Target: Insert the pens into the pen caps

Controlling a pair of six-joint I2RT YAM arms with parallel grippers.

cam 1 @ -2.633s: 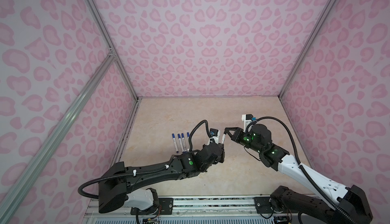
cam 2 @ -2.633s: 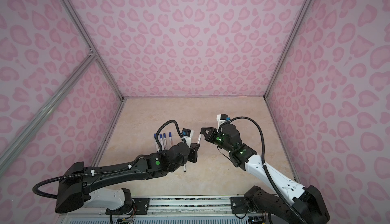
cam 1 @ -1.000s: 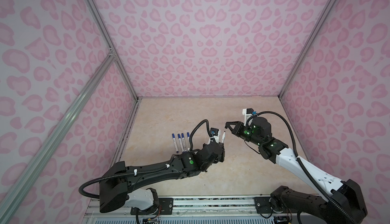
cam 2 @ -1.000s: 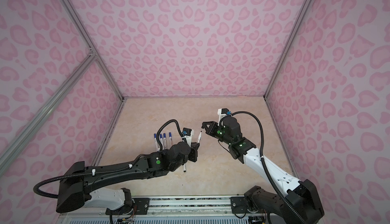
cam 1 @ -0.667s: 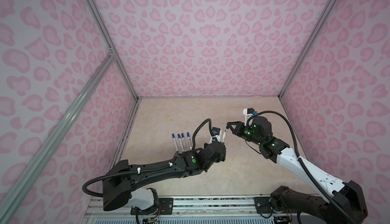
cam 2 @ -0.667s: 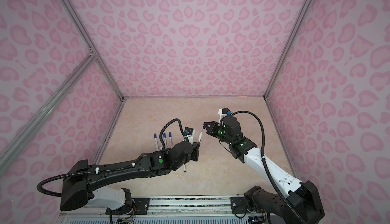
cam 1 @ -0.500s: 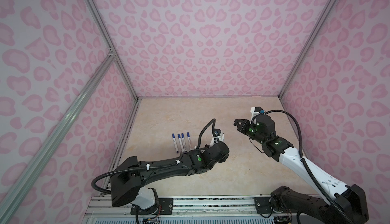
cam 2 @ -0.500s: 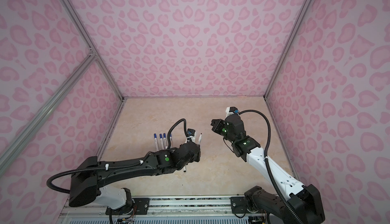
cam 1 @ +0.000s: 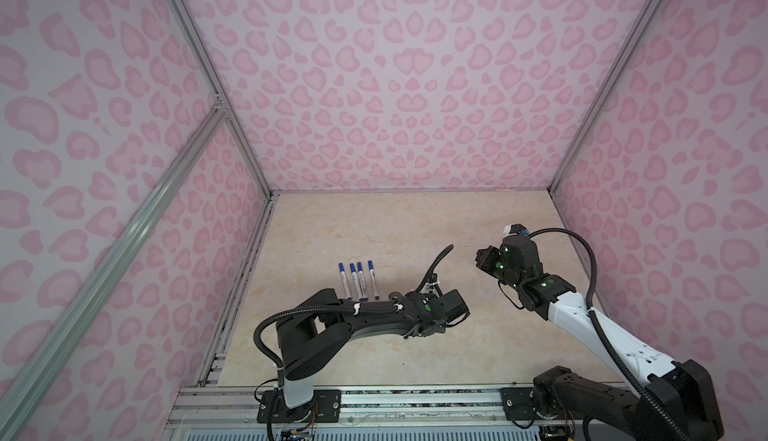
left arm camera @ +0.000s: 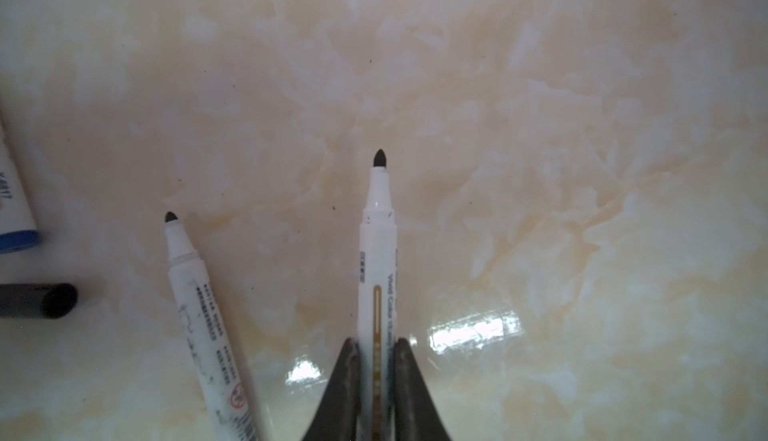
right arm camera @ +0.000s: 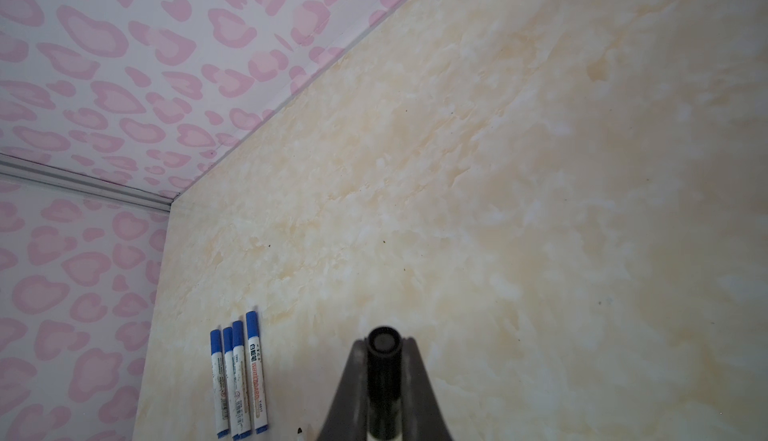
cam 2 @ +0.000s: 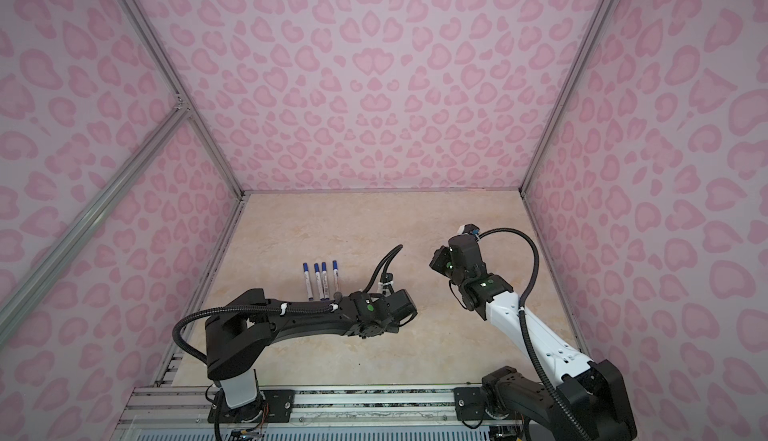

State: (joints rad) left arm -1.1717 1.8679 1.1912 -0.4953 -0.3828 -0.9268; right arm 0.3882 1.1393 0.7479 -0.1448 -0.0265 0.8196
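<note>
The uncapped white pen should go on the bare tabletop (left arm camera: 417, 273) beside the second pen, as that clear place is below my left gripper. I will lower my left gripper next and let go of the pen there.
My left gripper (left arm camera: 377, 343) is shut on an uncapped white pen (left arm camera: 377, 243) whose black tip points out over the table. A second uncapped pen (left arm camera: 195, 306) lies beside it, with a loose black pen cap (left arm camera: 45, 299) further off. In both top views the left wrist (cam 1: 434, 308) hangs low over the table and hides its fingers. My right gripper (right arm camera: 383, 345) is shut on a black pen cap (right arm camera: 383, 372). It is raised to the right of the left wrist, apart from it, in both top views (cam 1: 484, 257) (cam 2: 437, 262).
Several blue-capped pens (cam 1: 358, 281) (cam 2: 322, 279) (right arm camera: 239, 376) lie side by side in a row on the marbled beige table (cam 1: 374, 227), left of the left wrist. Pink patterned walls close in the left, back and right sides.
The two grippers, close together a second ago, have drawn apart. The right one moved right with its cap. The left arm swung down and right, carrying its pen low over the table.
</note>
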